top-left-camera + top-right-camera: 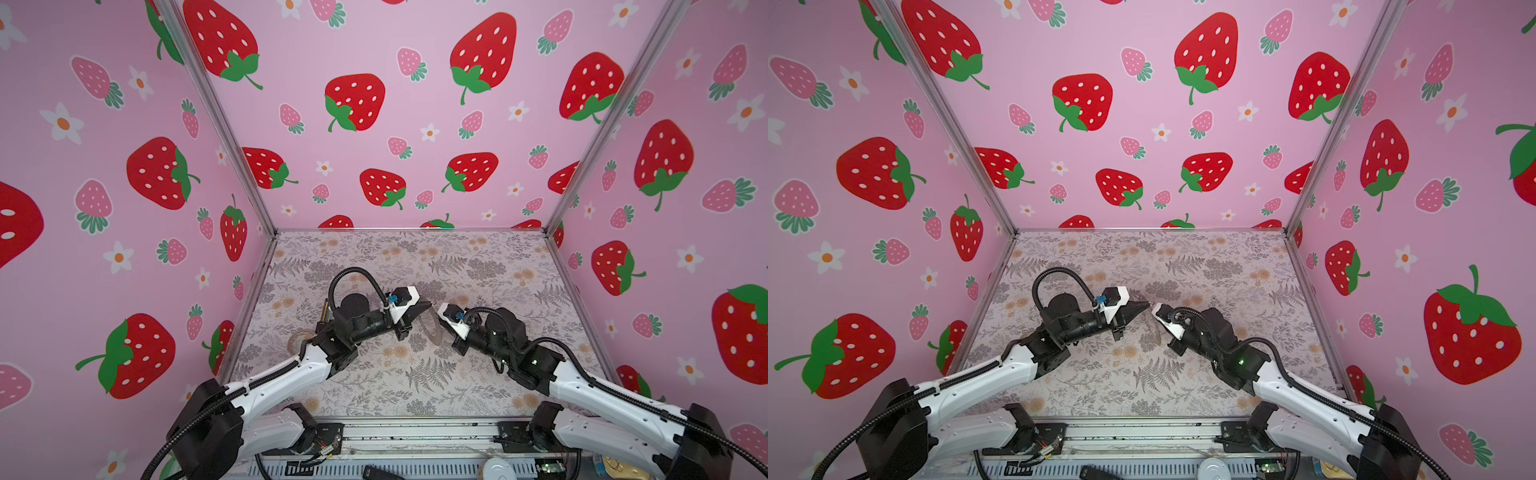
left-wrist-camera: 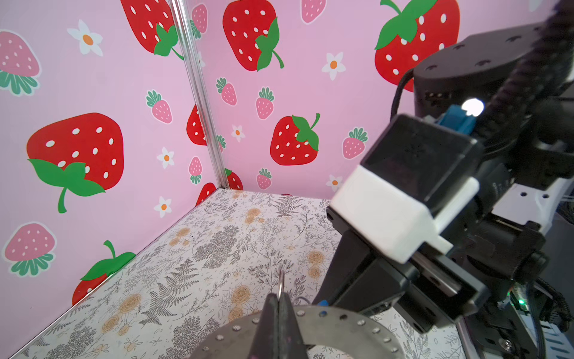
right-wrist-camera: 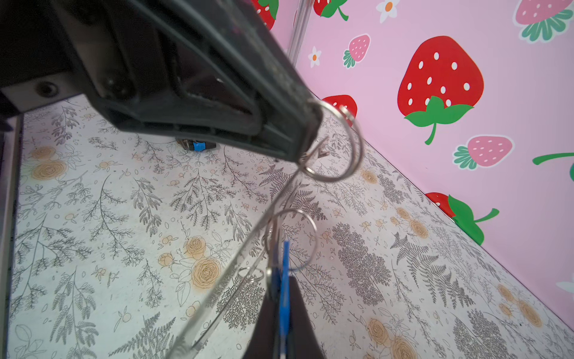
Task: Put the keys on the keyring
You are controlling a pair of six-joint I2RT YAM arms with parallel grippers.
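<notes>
Next, my right gripper moves down away from the disc's rim, tips its fingers down and releases the keys, as the open floral tabletop lies below.
The keyring (image 2: 313,318), a flat dark grey disc with small rim holes, hangs above the table between both arms and shows edge-on in the right wrist view (image 3: 236,267). A silver wire ring (image 3: 340,143) at its rim is pinched in my shut left gripper (image 2: 279,296). My right gripper (image 3: 281,292) is shut on the keys (image 3: 284,279), a blue tag with a silver loop (image 3: 293,239), held right beside the disc's rim. In both top views the two gripper tips nearly meet over mid-table, the left (image 1: 428,306) and the right (image 1: 441,311), with the keyring (image 1: 430,330) below them.
Another blue tag (image 3: 198,146) lies on the floral table beyond the left fingers. A pale tape roll (image 1: 300,338) sits at the table's left side beside the left arm. Pink strawberry walls close in the back and both sides.
</notes>
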